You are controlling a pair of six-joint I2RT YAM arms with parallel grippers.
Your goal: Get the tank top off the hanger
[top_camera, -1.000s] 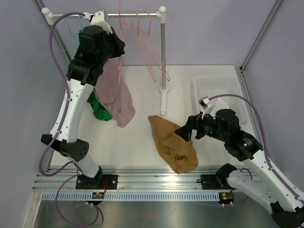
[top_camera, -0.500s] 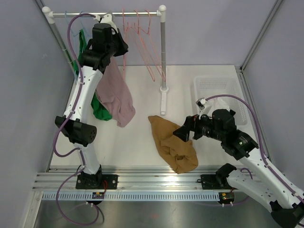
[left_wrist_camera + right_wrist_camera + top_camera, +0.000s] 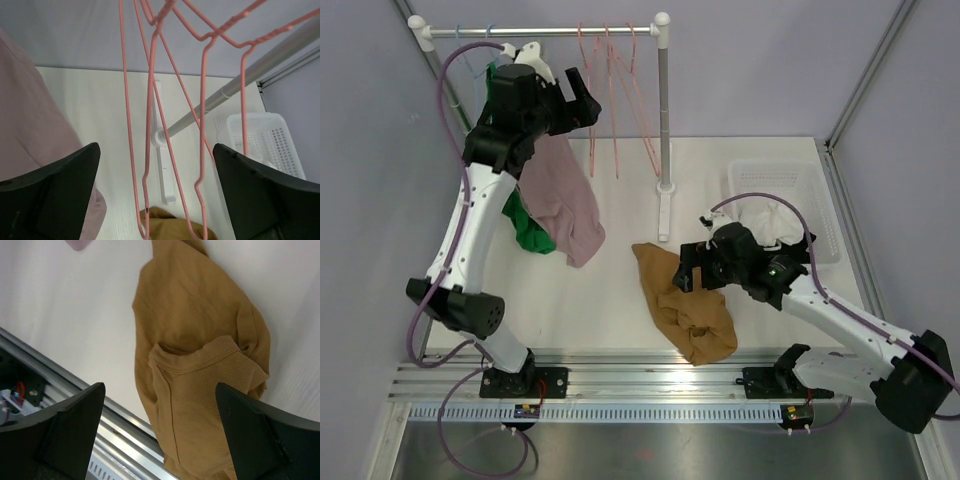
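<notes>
That fold (image 3: 680, 297) (image 3: 194, 362) is next for my open right gripper, which will come down onto it with one finger toward each end.
A mustard tank top (image 3: 685, 305) lies crumpled on the table, off any hanger; it also fills the right wrist view (image 3: 200, 340). My right gripper (image 3: 688, 275) (image 3: 160, 390) hovers open just above it, nothing between the fingers. Several bare pink wire hangers (image 3: 615, 90) (image 3: 150, 100) hang from the rail (image 3: 540, 31). My left gripper (image 3: 582, 100) (image 3: 156, 150) stands open up beside them, with the wires between its wide jaws but not gripped. A mauve garment (image 3: 565, 205) (image 3: 30, 110) hangs below the left arm; its hanger is hidden.
A green garment (image 3: 528, 232) hangs behind the mauve one. The rack's pole (image 3: 664, 110) stands on a white foot mid-table. A white basket (image 3: 785, 190) (image 3: 265, 140) sits at the right. Aluminium rails (image 3: 100, 425) run along the near edge.
My left gripper has opened and now faces right at the pink hangers, which have swung. The right arm has reached left, closer over the mustard tank top.
</notes>
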